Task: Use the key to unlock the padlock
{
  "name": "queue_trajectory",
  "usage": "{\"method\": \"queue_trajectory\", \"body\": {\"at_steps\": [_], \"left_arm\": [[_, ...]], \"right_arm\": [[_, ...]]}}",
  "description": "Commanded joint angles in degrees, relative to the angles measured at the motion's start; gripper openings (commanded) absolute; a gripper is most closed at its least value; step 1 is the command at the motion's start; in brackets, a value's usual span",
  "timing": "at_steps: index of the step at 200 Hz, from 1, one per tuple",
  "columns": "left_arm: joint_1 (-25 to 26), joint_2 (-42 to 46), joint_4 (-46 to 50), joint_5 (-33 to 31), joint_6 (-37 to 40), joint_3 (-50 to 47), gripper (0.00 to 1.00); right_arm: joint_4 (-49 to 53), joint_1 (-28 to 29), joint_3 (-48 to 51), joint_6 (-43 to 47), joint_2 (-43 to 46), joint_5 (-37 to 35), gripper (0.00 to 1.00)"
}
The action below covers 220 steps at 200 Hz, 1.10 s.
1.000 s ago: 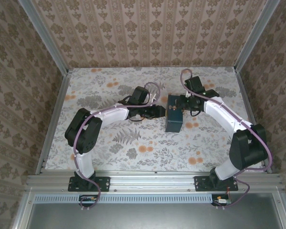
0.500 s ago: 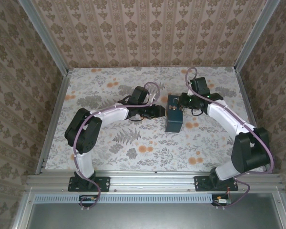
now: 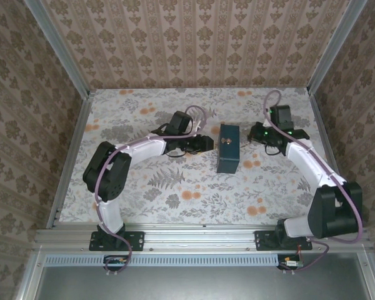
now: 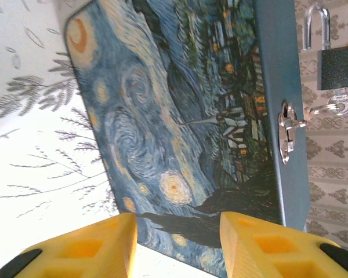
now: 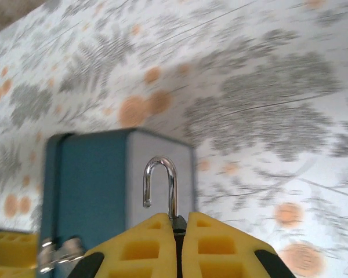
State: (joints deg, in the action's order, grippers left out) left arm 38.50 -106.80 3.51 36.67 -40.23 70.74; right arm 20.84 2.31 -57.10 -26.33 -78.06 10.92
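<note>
Next, my right gripper moves back and down to the tabletop beside the box and releases the padlock, since the silver shackle (image 5: 162,184) is open and off the latch.
The padlock (image 4: 336,68) has a dark body and a silver shackle (image 5: 162,184) swung open, one end free. The key (image 4: 340,104) sticks in its underside. My right gripper (image 5: 175,225) is shut on the padlock's body, holding it in the air just right of the blue starry box (image 3: 228,149). The box's silver latch (image 4: 286,134) hangs bare on its narrow side. My left gripper (image 4: 177,223) stands open at the box's left side, its fingertips close to the printed lid and nothing between them. From above, the right gripper (image 3: 250,134) sits a little clear of the box.
The box lies in the middle of the flowered table (image 3: 175,181). Patterned walls with metal rails (image 3: 72,156) close in the left, right and back. Open tabletop lies in front of the box and behind it.
My right gripper has closed on the padlock and drawn back to the right, away from the box's latch. The left arm has shifted only slightly beside the box.
</note>
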Motion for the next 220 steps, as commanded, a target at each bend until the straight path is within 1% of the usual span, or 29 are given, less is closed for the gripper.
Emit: {"method": "queue_trajectory", "body": {"at_steps": [1,16,55,73,80,88,94,110,124,135,138,141,148,165,180,187,194,207,220], "left_arm": [[-0.8,2.9,3.7,-1.8,2.8,2.6,0.44],[-1.0,3.2,4.2,-1.9,3.2,2.9,0.44],[-1.6,3.9,5.5,-2.4,4.1,4.0,0.44],[-1.7,4.4,6.7,-2.9,5.1,4.8,0.44],[-1.7,4.5,7.1,-3.0,5.4,5.1,0.44],[-1.6,4.4,7.4,-3.0,5.6,5.4,0.44],[-1.6,4.3,7.5,-2.9,5.7,5.6,0.44],[-1.0,3.9,7.2,-2.4,5.4,6.1,0.45],[-0.3,3.5,6.4,-1.6,4.7,6.5,0.45],[0.0,3.4,5.9,-1.5,4.0,6.5,0.44],[0.1,3.4,5.8,-1.5,3.8,6.5,0.44],[0.0,3.4,5.7,-1.7,3.5,6.3,0.44],[-0.2,3.6,5.6,-2.2,3.0,5.9,0.44],[-1.7,4.9,4.8,-3.5,1.9,3.7,0.45],[-4.0,6.0,4.8,-4.1,1.9,1.9,0.47],[-5.2,6.5,5.2,-4.4,2.0,1.3,0.47],[-6.4,7.3,5.7,-5.0,2.5,0.7,0.47],[-8.2,8.9,6.8,-6.2,3.6,-0.2,0.47],[-9.9,10.2,6.7,-6.0,3.8,-1.3,0.47]], "right_arm": [[-2.3,-5.1,5.0,-2.9,2.0,-2.1,0.03],[-4.7,-6.7,8.1,-4.2,0.8,-1.8,0.03],[-10.6,-6.6,13.1,-7.5,-5.9,-0.5,0.03],[-11.5,-6.5,13.5,-7.9,-8.0,0.2,0.05],[-11.0,-6.5,13.3,-7.7,-8.6,0.3,0.10],[-9.4,-6.5,12.5,-7.4,-9.2,-0.3,0.24],[-7.9,-6.5,11.8,-7.2,-9.4,-0.7,0.31],[-5.6,-6.0,10.4,-6.3,-7.8,-1.5,0.39],[-5.0,-4.3,9.4,-4.7,-4.4,0.0,0.46],[-4.1,-3.3,8.4,-4.2,-2.1,3.4,0.54],[-4.1,-2.9,8.1,-4.2,-0.2,4.6,0.56],[-4.0,-2.5,7.9,-4.3,0.9,5.6,0.62],[-3.5,-1.4,7.6,-4.4,3.3,6.6,0.67],[-1.7,2.8,6.6,-4.2,8.3,4.0,0.74],[2.1,6.4,5.0,-5.2,10.5,0.3,0.75],[3.4,8.4,4.5,-5.7,11.4,-1.6,0.79],[4.1,10.5,4.4,-6.2,12.3,-3.7,0.80],[5.7,14.5,4.0,-6.8,12.8,-7.6,0.81],[7.9,17.5,3.1,-7.1,12.0,-11.5,0.82]]}}
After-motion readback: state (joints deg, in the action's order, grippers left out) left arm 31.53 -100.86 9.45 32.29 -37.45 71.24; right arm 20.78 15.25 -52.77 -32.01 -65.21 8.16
